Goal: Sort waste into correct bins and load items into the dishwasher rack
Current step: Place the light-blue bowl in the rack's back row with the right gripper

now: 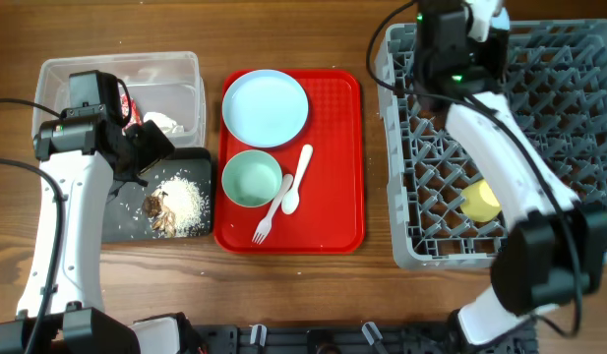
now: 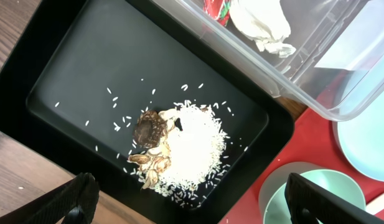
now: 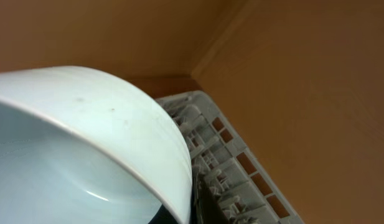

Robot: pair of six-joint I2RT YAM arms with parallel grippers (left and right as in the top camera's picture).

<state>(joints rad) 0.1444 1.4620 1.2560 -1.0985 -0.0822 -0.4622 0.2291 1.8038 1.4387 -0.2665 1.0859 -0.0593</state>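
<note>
My right gripper lowers the pale blue bowl (image 3: 86, 149) next, toward the rack's far corner beside the red serving tray.
My left gripper (image 1: 151, 147) is open and empty, hovering over the black tray (image 1: 121, 211). In the left wrist view its fingers (image 2: 195, 208) straddle the tray's (image 2: 86, 68) near corner. White rice with brown bits (image 2: 179, 146) lies in that tray. The clear tub (image 1: 57, 74) holds the red wrapper (image 1: 129, 98) and the white tissue (image 1: 163, 122). My right gripper (image 1: 480, 25) is shut on the pale blue bowl (image 3: 86, 149), held tilted over the far left corner of the grey rack (image 1: 406, 147). The yellow cup (image 1: 482, 200) sits in the rack.
The red serving tray (image 1: 333, 147) holds the pale blue plate (image 1: 266, 106), the pale green bowl (image 1: 252, 178), the white spoon (image 1: 295, 182) and the white fork (image 1: 271, 211). The green bowl's rim (image 2: 316, 186) shows next to my left gripper.
</note>
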